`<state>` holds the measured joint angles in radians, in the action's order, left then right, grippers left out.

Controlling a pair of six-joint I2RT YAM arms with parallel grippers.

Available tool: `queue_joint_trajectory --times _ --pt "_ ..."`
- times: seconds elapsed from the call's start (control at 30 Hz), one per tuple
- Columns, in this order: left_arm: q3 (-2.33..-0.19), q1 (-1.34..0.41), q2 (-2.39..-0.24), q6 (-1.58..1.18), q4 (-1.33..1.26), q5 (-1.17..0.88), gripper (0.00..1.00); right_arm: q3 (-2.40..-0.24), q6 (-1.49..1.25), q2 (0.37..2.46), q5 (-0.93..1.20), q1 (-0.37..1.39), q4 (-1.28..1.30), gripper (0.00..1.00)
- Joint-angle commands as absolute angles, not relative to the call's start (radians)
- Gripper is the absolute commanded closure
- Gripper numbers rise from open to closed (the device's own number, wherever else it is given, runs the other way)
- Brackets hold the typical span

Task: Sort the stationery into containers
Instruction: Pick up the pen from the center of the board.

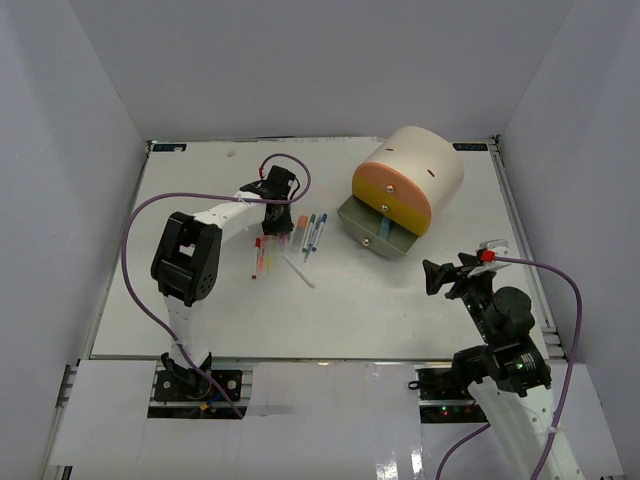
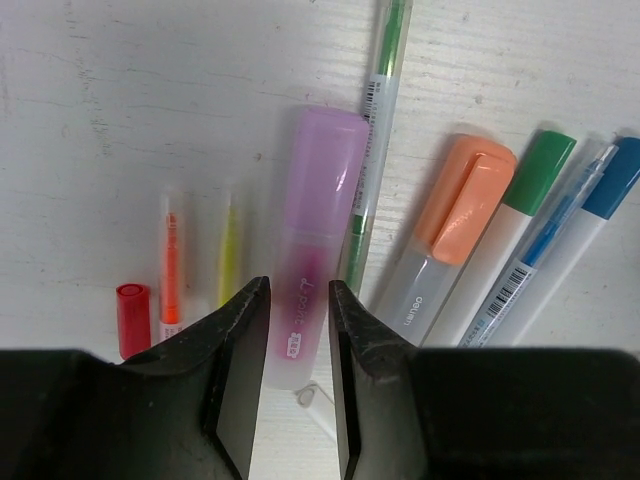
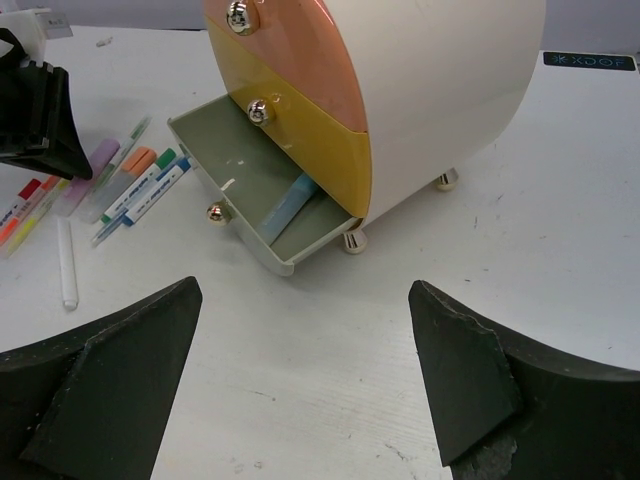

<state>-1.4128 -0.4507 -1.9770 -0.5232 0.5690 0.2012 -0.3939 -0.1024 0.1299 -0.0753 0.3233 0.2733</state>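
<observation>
The robot's left gripper will first lift the purple highlighter, then swing toward the organiser to let go of it over the grey bottom drawer.
My left gripper is down on the row of stationery, its jaws closed against both sides of a purple highlighter that lies on the table. Next to it lie an orange-capped marker, a green-capped pen, a blue-capped pen, a thin green pen, thin yellow and orange pens and a red piece. The cream organiser stands at the back right with its grey bottom drawer pulled out, a blue bar inside. My right gripper is open and empty in front of the drawer.
A white bar lies alone in front of the pen row. The orange-pink drawer and yellow drawer are closed. The left arm's purple cable loops over the left of the table. White walls enclose the table.
</observation>
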Motion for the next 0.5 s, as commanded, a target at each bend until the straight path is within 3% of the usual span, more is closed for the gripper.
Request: queue_joint_trajectory --times 0.0,0.47 --pt "-1.436 -0.445 -1.967 -0.514 0.572 0.195 0.60 -0.393 -0.112 0.118 -0.072 0.330 0.221 0.09" --pt "-1.431 -0.445 -2.008 -0.518 0.577 0.186 0.56 -0.391 -0.112 0.114 -0.074 0.330 0.221 0.09"
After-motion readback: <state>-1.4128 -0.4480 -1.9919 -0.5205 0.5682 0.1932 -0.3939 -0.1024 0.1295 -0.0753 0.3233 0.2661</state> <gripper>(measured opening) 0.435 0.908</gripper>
